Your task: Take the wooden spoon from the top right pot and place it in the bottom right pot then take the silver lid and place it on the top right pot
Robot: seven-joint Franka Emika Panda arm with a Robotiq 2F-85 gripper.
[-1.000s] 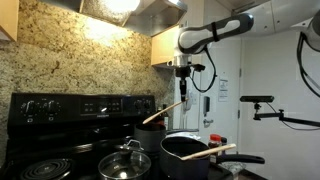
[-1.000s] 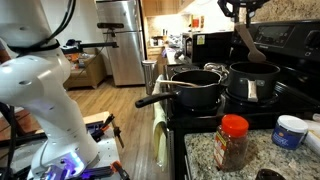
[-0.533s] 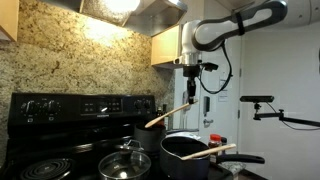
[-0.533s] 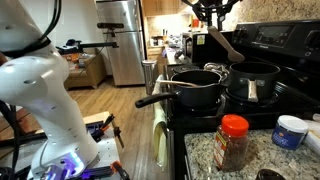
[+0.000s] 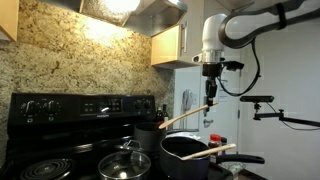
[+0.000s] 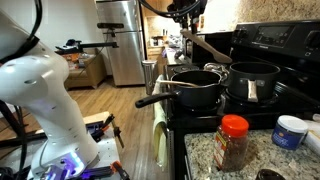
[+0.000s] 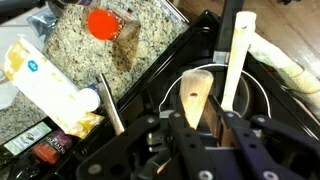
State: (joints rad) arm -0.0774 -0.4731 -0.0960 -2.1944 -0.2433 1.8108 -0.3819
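Observation:
The wooden spoon (image 5: pixel 185 115) is still hanging clear above the pot's rim, so the gripper needs to go down toward the open top of the black pot (image 5: pixel 190 155) next and let go of the spoon there.
My gripper (image 5: pixel 212 92) is shut on the wooden spoon (image 5: pixel 185 115) and holds it in the air, slanting down toward the stove. In an exterior view the spoon (image 6: pixel 210 47) hangs above the black pot (image 6: pixel 195 88), clear of both pots. The small grey pot (image 5: pixel 148 135) stands behind the black pot (image 5: pixel 190 155). A second pale wooden utensil (image 5: pixel 212 152) rests in the black pot. The silver lid (image 5: pixel 125 162) lies on the stove beside the pots. The wrist view shows the spoon (image 7: pixel 196 95) between my fingers (image 7: pixel 195 125), over the pot.
A range hood (image 5: pixel 130 8) hangs above the black stove (image 5: pixel 60 110). A red-capped spice jar (image 6: pixel 232 140) and a white tub (image 6: pixel 290 130) stand on the granite counter. A yellow bag (image 7: pixel 45 85) lies there too. A refrigerator (image 6: pixel 122 40) stands behind.
My gripper has carried the spoon away from the small grey pot, sideways toward the black pot. The pots, the lid and the other utensil have not moved.

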